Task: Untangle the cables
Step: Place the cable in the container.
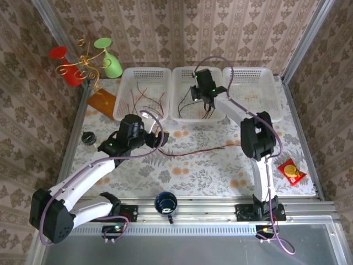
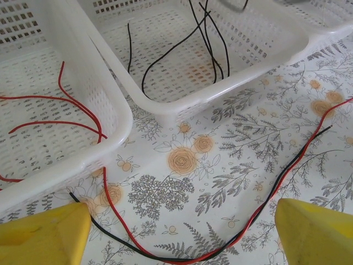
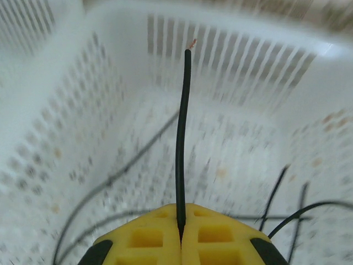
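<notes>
Next, my right gripper sinks back toward the middle basket's near corner (image 1: 182,112) beside the red cables' basket, to release the black cable where black ones lie.
A red cable (image 2: 118,212) and a black cable (image 2: 287,168) lie twisted together on the floral tablecloth, seen from above as a thin line (image 1: 198,153). My left gripper (image 2: 182,234) hovers over them, open, with nothing between its yellow fingers (image 2: 44,234); from above it (image 1: 157,131) sits just in front of the left basket (image 1: 122,99). My right gripper (image 3: 181,234) is shut on a black cable (image 3: 181,138) whose bare end sticks up inside the middle basket (image 1: 182,77). Red cables (image 2: 60,124) lie in the left basket and black ones (image 2: 176,47) in the middle one.
A third white basket (image 1: 259,72) stands at the back right. A gold rack with red and green goblets (image 1: 83,63) and an orange block (image 1: 102,101) are at the back left. A small black cap (image 1: 88,138), a blue mug (image 1: 165,202) and a red packet (image 1: 291,170) lie around the edges.
</notes>
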Robot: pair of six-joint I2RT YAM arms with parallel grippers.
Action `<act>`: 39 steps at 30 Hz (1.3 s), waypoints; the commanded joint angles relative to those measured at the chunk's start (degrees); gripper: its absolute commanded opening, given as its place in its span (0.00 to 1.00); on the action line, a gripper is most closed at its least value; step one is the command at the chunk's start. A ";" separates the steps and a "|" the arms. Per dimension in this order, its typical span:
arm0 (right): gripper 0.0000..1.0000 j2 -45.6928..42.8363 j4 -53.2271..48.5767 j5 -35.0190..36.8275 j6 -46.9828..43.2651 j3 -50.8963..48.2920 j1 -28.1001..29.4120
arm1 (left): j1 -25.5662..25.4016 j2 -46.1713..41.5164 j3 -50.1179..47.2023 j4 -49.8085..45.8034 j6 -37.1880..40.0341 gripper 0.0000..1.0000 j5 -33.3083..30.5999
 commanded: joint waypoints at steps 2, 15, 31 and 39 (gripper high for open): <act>0.00 4.63 -7.67 -6.14 0.81 3.43 0.68 | 0.35 -0.47 -0.88 0.54 -1.05 0.87 0.73; 0.00 12.37 -14.24 -14.18 6.39 15.21 2.79 | 0.10 -2.39 -2.06 -0.96 -1.88 0.89 -0.66; 0.40 13.47 -24.60 -9.83 11.02 19.20 2.66 | -0.18 -5.25 -4.50 -0.76 -3.05 0.90 -1.08; 0.78 5.44 -27.88 -5.29 7.73 19.26 2.66 | -0.26 -4.42 -4.44 -0.09 -3.28 0.90 -1.15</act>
